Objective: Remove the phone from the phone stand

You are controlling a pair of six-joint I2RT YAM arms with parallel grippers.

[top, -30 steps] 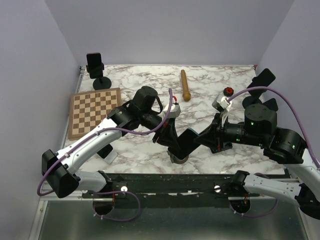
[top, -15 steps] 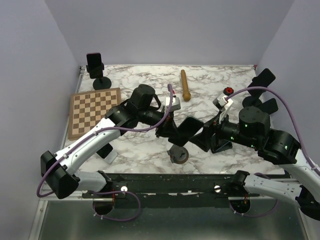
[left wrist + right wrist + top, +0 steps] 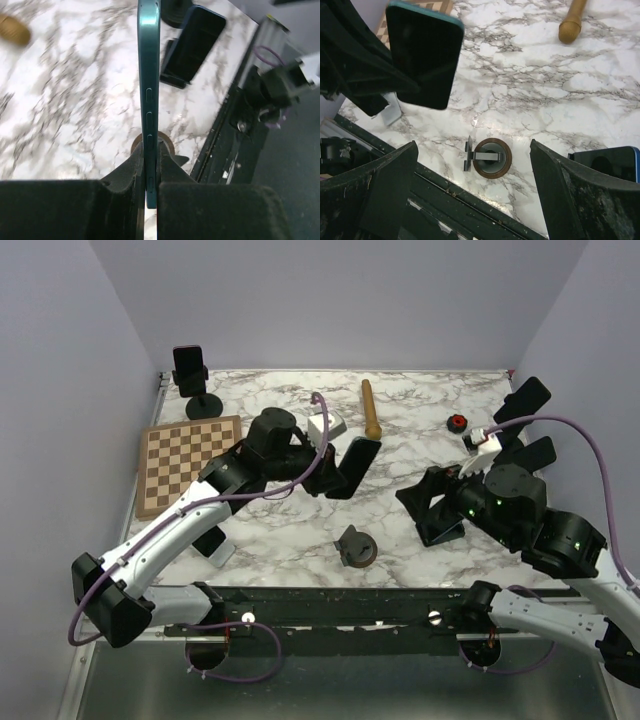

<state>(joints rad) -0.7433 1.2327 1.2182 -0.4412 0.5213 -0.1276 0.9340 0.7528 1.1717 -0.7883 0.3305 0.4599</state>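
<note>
The robot should carry the phone outward with its left gripper, lower it onto the marble tabletop [image 3: 338, 403] beside the golden microphone and release it there, since that patch is bare.
My left gripper [image 3: 338, 476] is shut on the teal-edged black phone [image 3: 353, 466] and holds it in the air, above and behind the phone stand [image 3: 356, 548]. The stand, with a round brown base and a grey clip, sits empty near the front edge. In the left wrist view the phone [image 3: 149, 75] is edge-on, pinched between the pads of that gripper [image 3: 150, 152]. My right gripper [image 3: 430, 506] is open to the right of the stand. From the right wrist, the stand [image 3: 491, 157] lies between the spread fingers [image 3: 380, 185], touching neither, and the phone [image 3: 422, 60] hangs at the upper left.
A chessboard [image 3: 188, 462] lies at the left, with a white block [image 3: 218, 548] near its front. A gold microphone [image 3: 371, 408] and a red-capped knob [image 3: 457, 423] lie at the back. Another phone stands in a stand [image 3: 189, 367] at the back left, and a dark phone [image 3: 527, 395] at the right.
The left gripper has carried the phone back and to the left. The right gripper has opened, let go of the phone and drawn back to the right.
</note>
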